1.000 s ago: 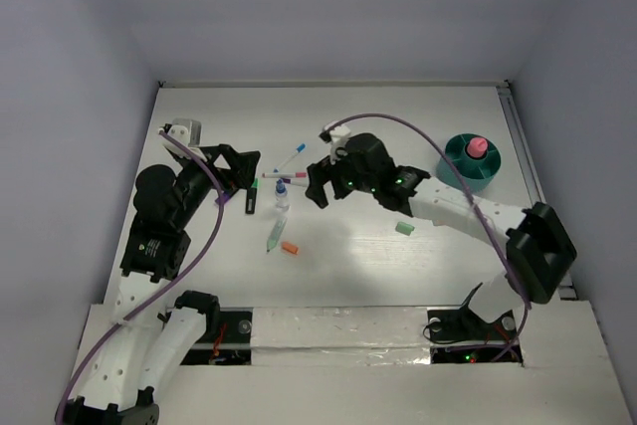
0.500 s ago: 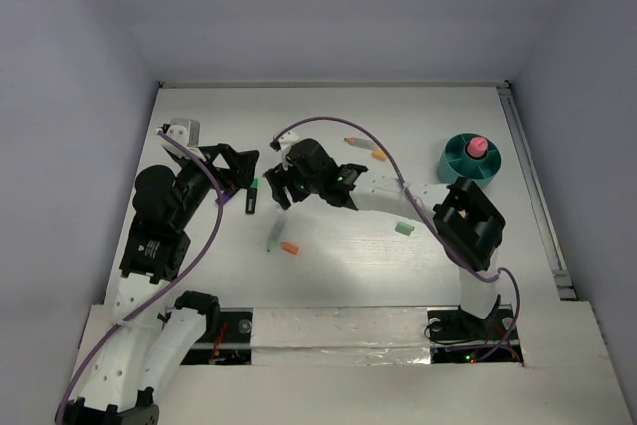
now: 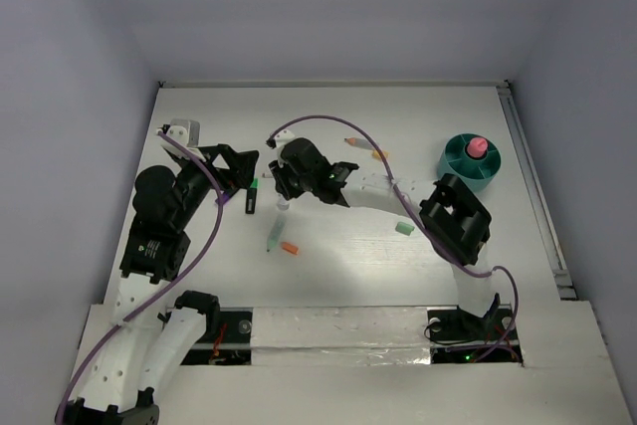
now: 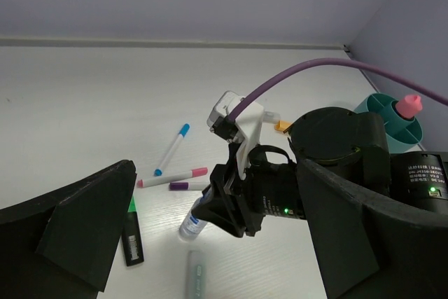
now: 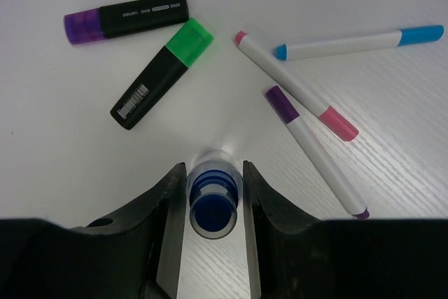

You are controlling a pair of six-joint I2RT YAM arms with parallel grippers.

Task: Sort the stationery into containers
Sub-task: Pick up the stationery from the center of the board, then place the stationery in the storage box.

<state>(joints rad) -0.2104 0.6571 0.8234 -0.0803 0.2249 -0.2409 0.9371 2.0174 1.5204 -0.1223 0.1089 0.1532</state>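
Observation:
My right gripper lifts and carries the glue stick over the teal holder's near section point(image 3: 468, 168) next. Then it releases the glue stick, as that section lies to the gripper's right in the top view.
A small clear bottle with a blue cap point(image 5: 213, 197) stands upright on the white table among the stationery. My right gripper point(image 5: 213, 170) is closed in on it, one finger against each side. Just beyond lie three thin white markers with blue point(image 5: 357, 42), pink point(image 5: 294, 85) and purple point(image 5: 315, 152) caps. Two black highlighters, green-capped point(image 5: 161, 75) and purple-capped point(image 5: 126, 17), lie to their left. The left gripper point(image 4: 213, 180) hangs open and empty, left of the bottle point(image 4: 190, 220). The teal holder point(image 3: 468, 161) sits at the far right with a pink-topped piece point(image 3: 477, 147) in it.
A pale green pen point(image 3: 276, 234) and an orange eraser point(image 3: 290, 247) lie nearer the arm bases. A green eraser point(image 3: 404, 229) lies under the right forearm. A clear orange-tipped pen and a small orange cap point(image 3: 379, 154) sit mid-table towards the back. Grey walls close in the table.
The right arm has swung left from mid-table to the bottle, and its jaws have narrowed from wide open onto the bottle's sides. The left arm has stayed put.

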